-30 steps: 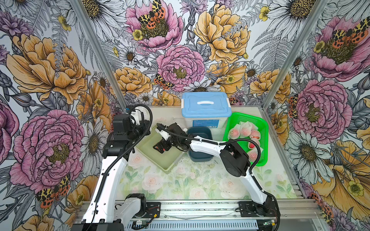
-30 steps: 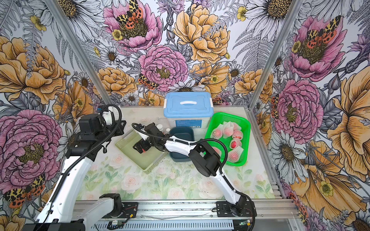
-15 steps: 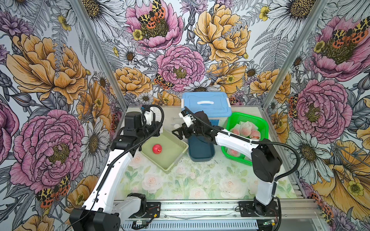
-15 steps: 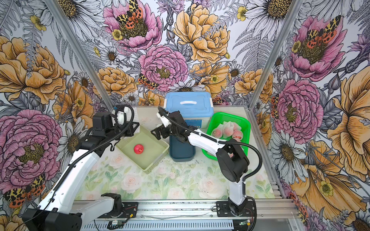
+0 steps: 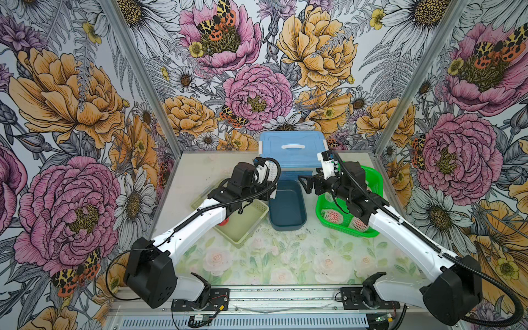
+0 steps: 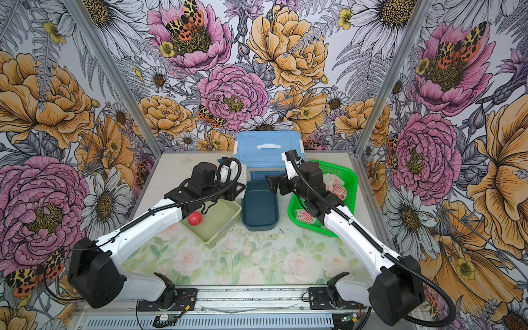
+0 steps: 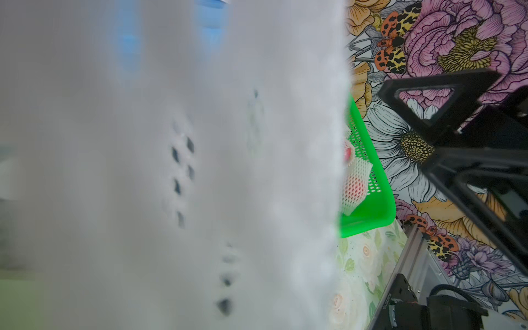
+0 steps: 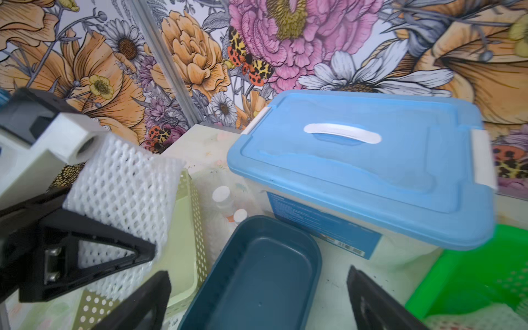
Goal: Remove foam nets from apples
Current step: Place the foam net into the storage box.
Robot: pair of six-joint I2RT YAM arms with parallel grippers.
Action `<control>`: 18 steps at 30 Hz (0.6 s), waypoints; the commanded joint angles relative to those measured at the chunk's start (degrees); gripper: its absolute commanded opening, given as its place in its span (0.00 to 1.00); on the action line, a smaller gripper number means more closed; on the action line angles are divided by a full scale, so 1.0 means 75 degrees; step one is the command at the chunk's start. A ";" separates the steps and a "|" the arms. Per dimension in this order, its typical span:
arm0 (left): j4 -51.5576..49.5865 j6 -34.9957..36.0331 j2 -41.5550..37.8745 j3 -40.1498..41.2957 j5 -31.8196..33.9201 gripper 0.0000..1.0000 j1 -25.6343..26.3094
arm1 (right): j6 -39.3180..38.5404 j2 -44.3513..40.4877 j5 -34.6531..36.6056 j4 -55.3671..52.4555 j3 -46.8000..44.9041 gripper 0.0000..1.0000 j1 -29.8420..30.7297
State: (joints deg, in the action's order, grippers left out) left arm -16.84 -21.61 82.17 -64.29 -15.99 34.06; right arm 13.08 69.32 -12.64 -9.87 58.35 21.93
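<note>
My left gripper is above the dark blue bin (image 5: 287, 208), which stands empty, so it should move down on the green basket's side next and release the foam net inside the bin.
My left gripper (image 5: 267, 191) is shut on a white foam net (image 8: 123, 185) and holds it above the gap between the pale green tray (image 6: 225, 225) and the dark blue bin (image 5: 287, 208). That foam net (image 7: 171, 171) fills most of the left wrist view. A bare red apple (image 6: 195, 218) lies in the pale green tray, half hidden by the left arm in one top view. My right gripper (image 5: 308, 185) hangs open and empty over the dark blue bin's far right corner, its fingertips (image 8: 371, 300) wide apart. Several netted apples (image 5: 331, 215) lie in the green basket (image 5: 374, 183).
A blue-lidded storage box (image 5: 291, 148) stands at the back behind the dark blue bin (image 8: 257, 271). Two small white-capped bottles (image 8: 221, 195) stand between the box and the pale green tray. The right arm lies across the green basket (image 6: 350, 183).
The right gripper has left the pale green tray, where the bare apple stays, and swung right to the dark blue bin. The left gripper has carried the net rightwards towards that bin.
</note>
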 commanded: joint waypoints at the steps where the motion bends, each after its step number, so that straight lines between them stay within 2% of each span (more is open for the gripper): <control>1: 0.0881 -0.1022 0.0810 -0.0154 0.0210 0.00 0.0414 | 0.0155 -0.0392 -0.0303 -0.0963 -0.0151 1.00 -0.0686; 5: 0.0709 -0.1561 0.1830 -0.0761 0.0394 0.00 0.0913 | 0.0104 -0.0553 -0.0657 -0.1942 -0.0112 1.00 -0.1298; 9: 0.0373 -0.2067 0.2594 -0.1290 0.0457 0.00 0.1080 | 0.0121 -0.0633 -0.0592 -0.2534 -0.0160 1.00 -0.1874; 13: 0.0170 -0.2324 0.2884 -0.1413 0.0591 0.00 0.1106 | 0.0222 -0.0749 -0.0504 -0.2679 -0.0177 1.00 -0.2164; 14: 0.0084 -0.2382 0.2875 -0.1414 0.0818 0.06 0.1105 | 0.0213 -0.0757 -0.0556 -0.2691 -0.0203 1.00 -0.2197; 18: -0.0449 -0.2314 0.3510 -0.1752 0.0888 0.07 0.1112 | 0.0251 -0.0701 -0.0449 -0.2791 -0.0247 1.00 -0.2277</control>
State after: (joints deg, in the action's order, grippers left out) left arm -16.82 -37.67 105.82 -75.16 -11.68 42.37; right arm 14.13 64.95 -16.27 -29.28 56.86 5.26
